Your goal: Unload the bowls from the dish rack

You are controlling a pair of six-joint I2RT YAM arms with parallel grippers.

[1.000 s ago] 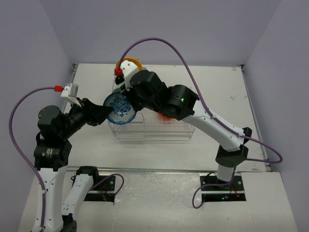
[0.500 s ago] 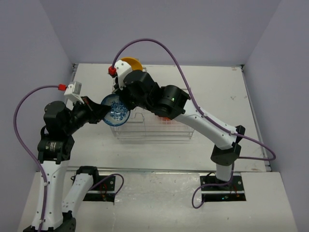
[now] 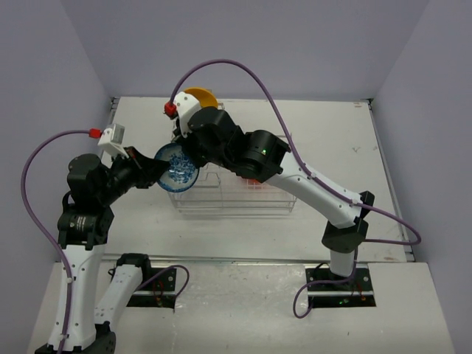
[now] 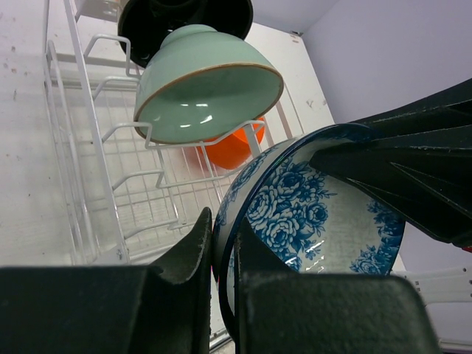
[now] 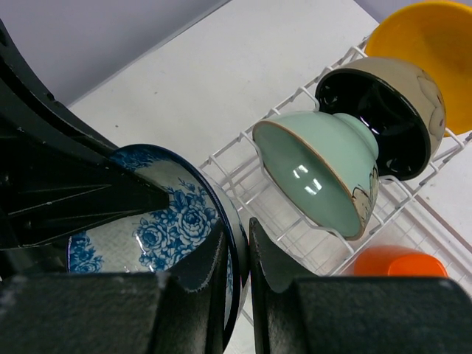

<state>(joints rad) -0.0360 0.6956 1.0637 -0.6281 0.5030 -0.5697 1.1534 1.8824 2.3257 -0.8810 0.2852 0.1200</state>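
I should next move my left gripper outward and to the left in the top view, then down to let go of the bowl on the table's far corner, because that corner is bare.
The blue-and-white patterned bowl [image 3: 177, 168] is held on edge at the left end of the dish rack [image 3: 243, 198], off its wires. My left gripper [image 4: 225, 251] is shut on one side of its rim and my right gripper [image 5: 237, 254] is shut on the opposite side. The bowl also shows in the left wrist view [image 4: 310, 221] and the right wrist view [image 5: 158, 228]. In the rack stand the mint green bowl [image 5: 317, 166], the black bowl [image 5: 387, 118] and the yellow bowl [image 3: 200, 96]. The orange-red bowl [image 5: 398, 262] lies in the low basket.
The rack's wire slots [image 4: 110, 169] run just beside both grippers. The right arm [image 3: 295, 173] reaches across the rack from the right. A purple cable [image 3: 243, 70] arcs above the table's back. The table's left wall [image 3: 74, 110] is close to the left arm.
Between one second and half a second ago both grippers moved the blue-and-white bowl a little left and slightly to the front, and the yellow bowl became more visible. Since then nothing has visibly moved.
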